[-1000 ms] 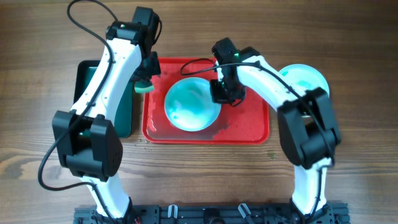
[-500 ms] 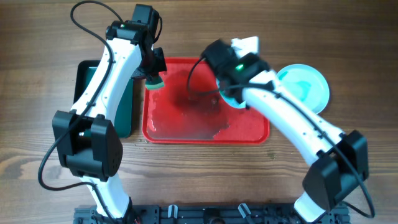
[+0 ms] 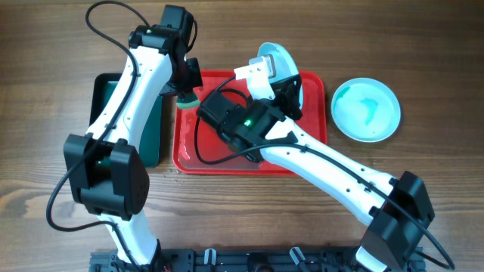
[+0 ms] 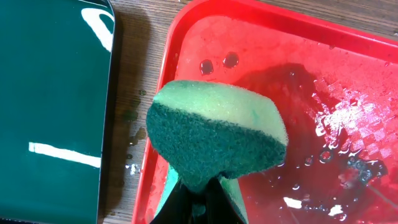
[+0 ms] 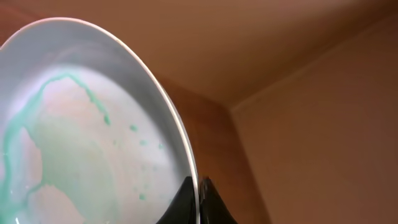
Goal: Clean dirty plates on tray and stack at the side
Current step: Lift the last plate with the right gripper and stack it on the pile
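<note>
The right gripper swings off the red tray [image 3: 189,143] next and turns the pale plate flatter, before it lowers the pale plate onto the aqua plate.
My right gripper [image 3: 283,70] is shut on the rim of a pale plate [image 3: 274,54] and holds it tilted on edge above the far side of the red tray [image 3: 189,143]. In the right wrist view the plate [image 5: 81,137] shows a green smear, with the rim pinched between my fingertips [image 5: 200,198]. A second pale aqua plate [image 3: 367,109] with a green smear lies on the table right of the tray. My left gripper [image 3: 187,97] is shut on a green and yellow sponge [image 4: 217,134] above the tray's wet left end [image 4: 311,93]. A third plate is not in view.
A dark green tray [image 3: 106,106] lies left of the red tray, also seen in the left wrist view [image 4: 50,93]. Water drops lie on the red tray floor and on the wood at its front left corner. My right arm stretches across the tray.
My right gripper has lifted the aqua plate off the tray and swung it up on edge at the tray's far side. The left gripper with the sponge shifted slightly right.
</note>
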